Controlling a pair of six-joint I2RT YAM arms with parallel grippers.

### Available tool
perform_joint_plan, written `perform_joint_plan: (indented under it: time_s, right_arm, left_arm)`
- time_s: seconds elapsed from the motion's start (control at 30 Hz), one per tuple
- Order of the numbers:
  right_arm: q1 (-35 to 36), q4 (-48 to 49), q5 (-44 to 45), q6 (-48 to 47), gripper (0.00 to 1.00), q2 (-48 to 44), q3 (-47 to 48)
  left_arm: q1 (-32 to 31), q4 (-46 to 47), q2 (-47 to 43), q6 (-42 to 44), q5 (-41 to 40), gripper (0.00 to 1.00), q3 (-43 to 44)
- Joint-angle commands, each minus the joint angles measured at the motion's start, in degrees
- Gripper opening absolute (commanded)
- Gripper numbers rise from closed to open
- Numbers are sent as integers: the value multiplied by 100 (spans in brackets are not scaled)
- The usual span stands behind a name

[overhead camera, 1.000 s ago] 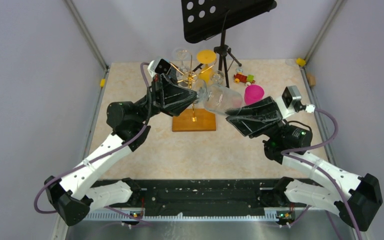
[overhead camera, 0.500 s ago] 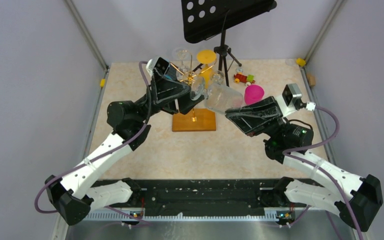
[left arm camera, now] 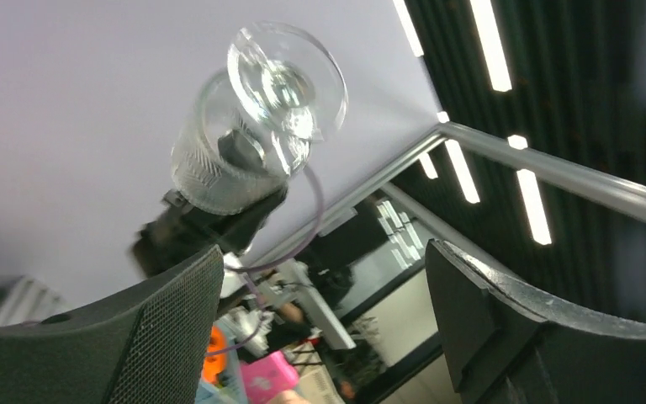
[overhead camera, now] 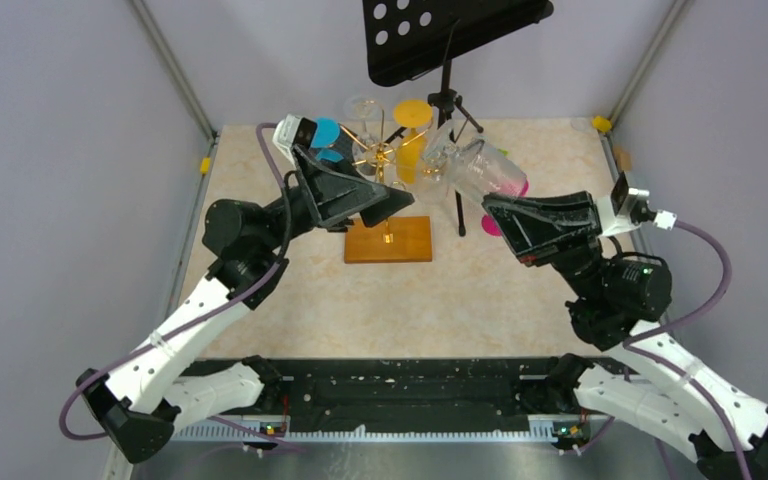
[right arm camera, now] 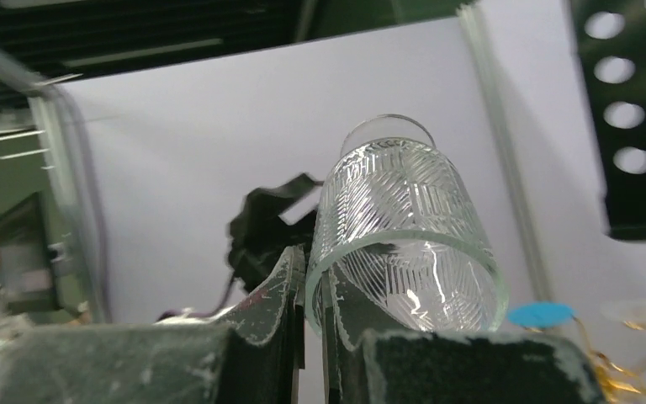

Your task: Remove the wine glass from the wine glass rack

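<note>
The wine glass point(overhead camera: 477, 166) hangs tilted, so my right gripper will tip its fingers down, lower it upright onto the tabletop beside the pink object below and release it.
The wine glass point(overhead camera: 477, 166), clear with a cut pattern, hangs tilted in the air to the right of the wine glass rack point(overhead camera: 381, 157), apart from its gold wire arms. My right gripper point(overhead camera: 493, 205) is shut on the rim of the bowl. In the right wrist view the rim of the wine glass point(right arm camera: 410, 240) is pinched between the right gripper's point(right arm camera: 313, 290) fingers. My left gripper point(overhead camera: 388, 203) stands open over the rack's wooden base point(overhead camera: 388, 241), holding nothing. From the left wrist the wine glass point(left arm camera: 248, 135) shows beyond the open left gripper point(left arm camera: 324, 324), foot towards the camera.
A black music stand point(overhead camera: 447, 35) stands just behind the rack. A yellow glass point(overhead camera: 412, 114), a clear glass point(overhead camera: 363, 106) and a blue glass point(overhead camera: 325, 133) hang on the rack. A pink object point(overhead camera: 513, 186) and a small toy point(overhead camera: 488, 155) lie at the back right.
My left gripper has opened, let go of the wine glass and drawn back to the left. My right gripper has shut on the bowl's rim and carried the glass up and right, away from the left gripper.
</note>
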Motion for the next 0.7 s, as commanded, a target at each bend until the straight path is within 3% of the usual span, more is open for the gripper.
perform_joint_plan:
  time_s: [0.0,0.17,0.3,0.43,0.67]
  right_arm:
    - [51,-2866,1677,-993,0,-447,865]
    - [53,-5165,3654,-1375,0,-641,1558]
    - [53,-6887,5099,-1500,0,-411,2279]
    - [54,-8567,6361,-1601,0,199,3104]
    - [-126,-9228,7188,-1932,0,1009,3463]
  left_arm:
    - [-5,-1495,-326,2183,67,92,41]
    - [-6,-3524,-584,4451,-474,92,499]
    - [-5,-4832,-818,5771,-1243,92,823]
    - [-5,-5362,-1064,6510,-2108,92,929]
    - [-6,-5557,-1398,6880,-2750,92,799]
